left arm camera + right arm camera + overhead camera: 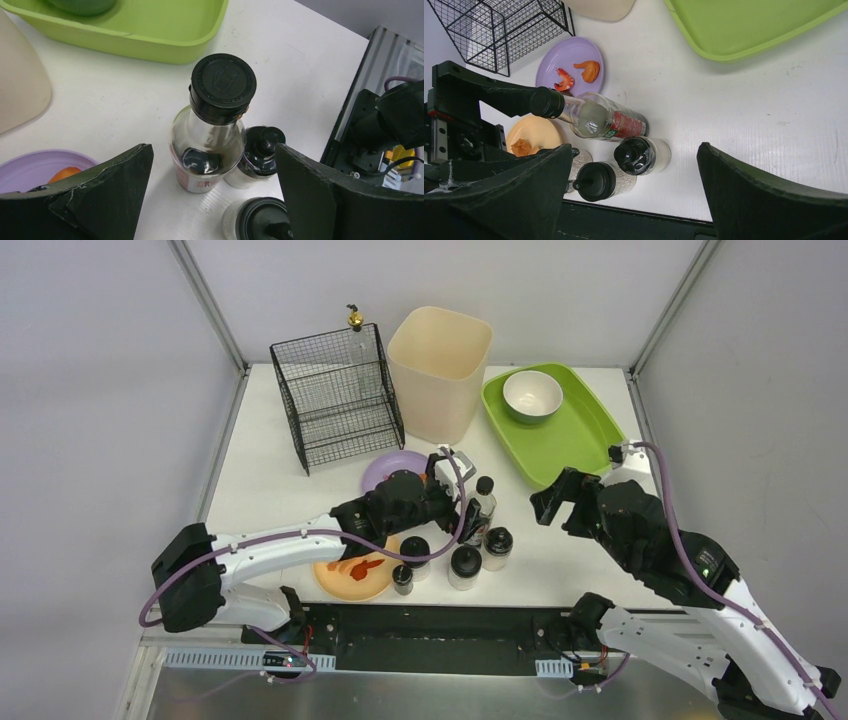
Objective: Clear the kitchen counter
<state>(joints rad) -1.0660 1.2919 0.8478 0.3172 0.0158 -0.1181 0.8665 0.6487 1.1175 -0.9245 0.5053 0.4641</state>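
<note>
Next I should move my left gripper across to close around the bottle's neck under the black cap [484,498] [209,131], since the bottle stands to its right in the top view.
The kitchen counter [262,492] is a white tabletop. On it stands a clear glass bottle [483,504] with a black cap and red label. My left gripper [462,508] is open just left of it. In the left wrist view the bottle [207,145] stands upright just ahead of the gap of the left gripper [212,152], and neither finger touches it. Black-lidded jars [497,546] [464,566] [415,554] cluster near the front edge. My right gripper [556,502] hangs open and empty to the right of them, above the counter [749,110].
An orange plate [352,578] with food lies under the left arm, and a purple plate [385,468] with shrimp lies behind it. A black wire rack [335,395], a cream bin [440,370] and a green tray [560,445] holding a white bowl [531,395] line the back.
</note>
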